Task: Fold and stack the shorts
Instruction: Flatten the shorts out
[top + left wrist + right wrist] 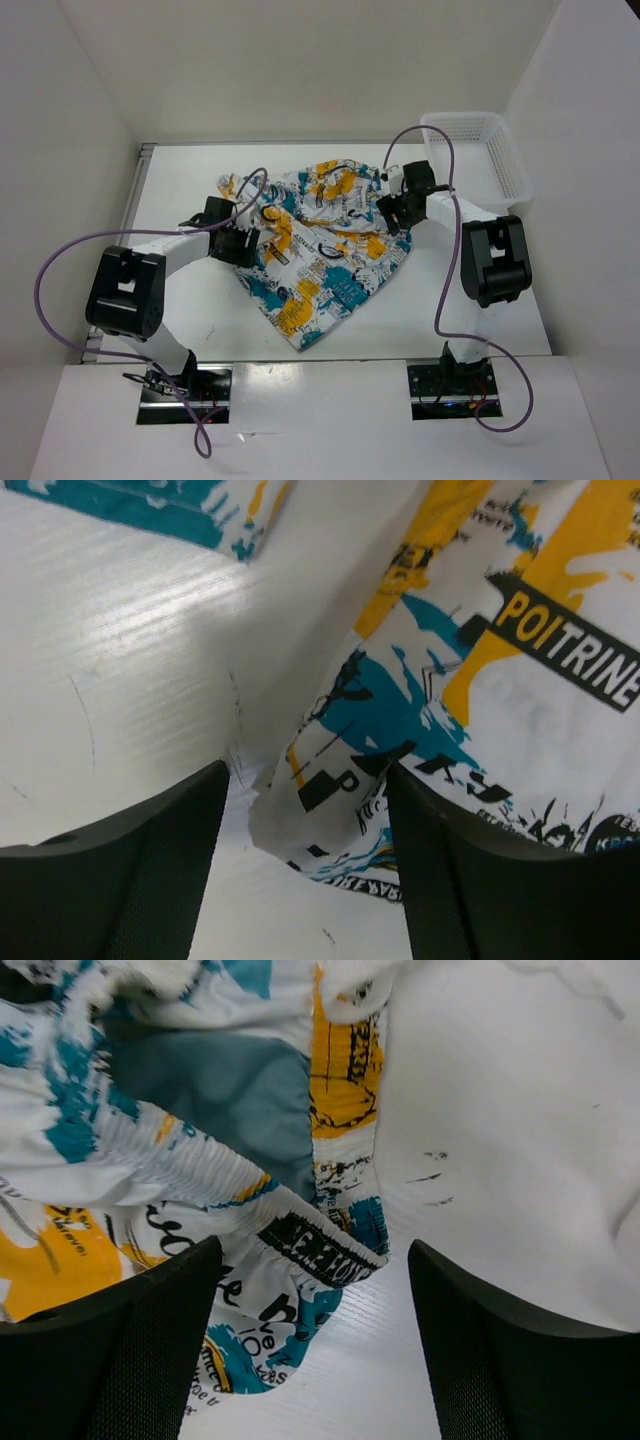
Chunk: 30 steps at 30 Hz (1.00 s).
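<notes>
The right gripper lowers slightly and closes next, since the elastic waistband's end [389, 229] [343, 1257] lies just below and between its open fingers.
The printed white shorts [320, 245] lie crumpled and spread across the middle of the table. My left gripper [243, 243] is at their left edge, open, with a corner of the fabric [340, 810] lying between its fingers [130, 880]. My right gripper [392, 213] is at their upper right edge, open, with the elastic waistband [320, 1250] lying between its fingers [500, 1360]. Neither holds the cloth.
A white mesh basket [480, 150] stands at the back right corner. White walls close in the table on the left, back and right. Purple cables loop off both arms.
</notes>
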### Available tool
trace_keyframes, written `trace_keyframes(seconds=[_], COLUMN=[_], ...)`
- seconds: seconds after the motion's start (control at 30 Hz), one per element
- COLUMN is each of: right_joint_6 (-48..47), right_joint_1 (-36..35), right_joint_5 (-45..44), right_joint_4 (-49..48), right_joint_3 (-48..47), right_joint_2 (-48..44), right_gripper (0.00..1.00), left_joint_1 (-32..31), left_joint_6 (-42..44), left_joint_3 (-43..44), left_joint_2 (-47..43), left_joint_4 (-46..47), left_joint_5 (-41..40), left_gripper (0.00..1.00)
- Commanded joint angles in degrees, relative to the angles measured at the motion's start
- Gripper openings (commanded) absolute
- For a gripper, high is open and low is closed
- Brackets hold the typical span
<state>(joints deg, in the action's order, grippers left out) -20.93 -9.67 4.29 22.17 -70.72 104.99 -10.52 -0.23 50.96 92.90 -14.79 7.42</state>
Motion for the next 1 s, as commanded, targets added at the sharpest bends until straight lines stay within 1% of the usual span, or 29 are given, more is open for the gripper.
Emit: trace_keyframes(seconds=[0.0, 0.03, 0.07, 0.13, 0.17, 0.23, 0.27, 0.3, 0.33, 0.37, 0.4, 0.43, 0.47, 0.53, 0.57, 0.6, 0.63, 0.67, 0.7, 0.73, 0.77, 0.8, 0.83, 0.87, 0.9, 0.93, 0.97], right_joint_6=[-0.17, -0.17, -0.17, -0.69, -0.69, -1.22, -1.22, -2.61, -3.93, -6.73, -7.54, -7.55, -7.55, -7.55, -8.07, -8.08, -8.08, -7.55, -6.94, -6.93, -6.24, -6.23, -5.71, -5.7, -5.7, -5.7, -6.22], right_joint_1=[-0.26, -0.26, -0.26, -0.26, -0.26, -0.26, -0.26, -0.26, -0.26, -0.26, -0.26, -0.26, -0.87, -0.88, -1.4, -2.36, -2.98, -4.38, -5.09, -5.62, -6.32, -6.32, -6.32, -6.32, -6.32, -6.32, -6.32], right_joint_5=[-2.62, -1.93, -1.92, -1.92, -2.53, -4.37, -4.38, -3.77, -2.55, 0.42, 1.41, 2.29, 4.39, 7.2, 9.39, 10.02, 10.55, 11.08, 11.96, 12.49, 13.62, 14.16, 14.16, 14.16, 13.64, 13.63, 13.63], right_joint_4=[-3.45, -3.45, -3.45, -3.45, -3.45, -4.15, -4.16, -3.55, -2.32, -1.01, 1.18, 1.9, 2.43, 4.54, 5.24, 5.77, 6.3, 6.3, 6.3, 6.82, 6.83, 6.83, 6.83, 6.83, 6.83, 6.22, 6.21], right_joint_3=[1.98, 1.99, 1.99, 1.99, 2.51, 3.83, 3.83, 3.83, 3.83, 3.83, 3.83, 3.14, 2.43, 1.64, 1.64, 1.11, 1.11, 1.11, 1.63, 1.64, 1.64, 2.16, 2.16, 2.95, 3.82, 3.83, 4.53], right_joint_2=[1.53, 2.14, 2.15, 2.15, 2.15, 2.15, 2.15, 2.15, 2.15, 1.54, 0.84, 0.31, -0.74, -1.37, -2.15, -2.94, -2.95, -4.25, -4.27, -5.31, -6.28, -6.29, -7.07, -7.08, -7.78, -7.78, -7.78], right_gripper=[0.8, 0.78, 0.75, 0.68, 0.58, 0.45, 0.3, 0.24, 0.2, 0.15, 0.09, 0.05, 0.03, 0.0, 0.0, 0.0, 0.0, 0.0, 0.0, 0.0, 0.0, 0.01, 0.01, 0.01, 0.01, 0.01, 0.01], left_joint_1=[0.15, 0.15, 0.15, 0.15, 0.15, 0.15, 0.15, 0.15, 0.15, 0.15, 0.15, 0.15, 1.2, 2.96, 4.27, 4.28, 4.89, 4.9, 4.12, 3.5, 2.1, 1.39, 0.77, -0.36, -0.98, -1.6, -3.17], left_joint_6=[0.23, 0.23, 0.23, 0.23, 0.23, 0.23, 0.23, 0.23, 0.23, 0.23, 0.23, 0.23, 0.23, 0.23, 0.23, 0.23, 0.23, 0.23, 0.23, 0.23, 0.23, 0.23, 0.23, 0.23, 0.23, 0.23, 0.23], left_joint_3=[-0.69, -0.69, 0.1, 0.11, 0.11, 0.63, 0.63, 1.15, 2.12, 2.91, 3.96, 5.19, 8.33, 13.26, 16.07, 21.58, 23.81, 25.49, 26.64, 27.43, 27.44, 26.66, 23.95, 21.75, 19.12, 16.13, 12.79], left_joint_2=[1.75, 1.76, 2.45, 2.98, 2.99, 3.51, 3.51, 4.3, 4.3, 5.17, 6.14, 7.45, 8.34, 11.4, 12.64, 13.78, 15.28, 15.29, 15.29, 13.81, 12.49, 8.65, 6.35, 3.63, -2.32, -5.68, -8.76], left_joint_4=[3.71, 3.71, 3.71, 3.1, 4.05, 4.59, 6.42, 7.48, 8.71, 10.98, 12.31, 13.89, 17.04, 18.74, 18.74, 17.96, 17.43, 16.12, 15.32, 13.75, 12.34, 10.24, 5.26, 2.6, -0.04, -5.11, -7.25], left_joint_5=[1.88, 2.68, 3.47, 4.01, 4.01, 4.01, 3.4, 2.61, 0.25, -1.43, -3.44, -7.82, -9.69, -12.85, -13.57, -14.09, -14.62, -14.63, -14.63, -14.63, -14.02, -12.79, -9.04, -6.91, -4.72, -2.52, 0.02], left_gripper=[0.71, 0.68, 0.63, 0.47, 0.32, 0.23, 0.11, 0.04, 0.0, 0.0, 0.0, 0.0, 0.0, 0.0, 0.0, 0.02, 0.14, 0.64, 0.77, 0.83, 0.85, 0.86, 0.86, 0.86, 0.88, 0.88, 0.88])
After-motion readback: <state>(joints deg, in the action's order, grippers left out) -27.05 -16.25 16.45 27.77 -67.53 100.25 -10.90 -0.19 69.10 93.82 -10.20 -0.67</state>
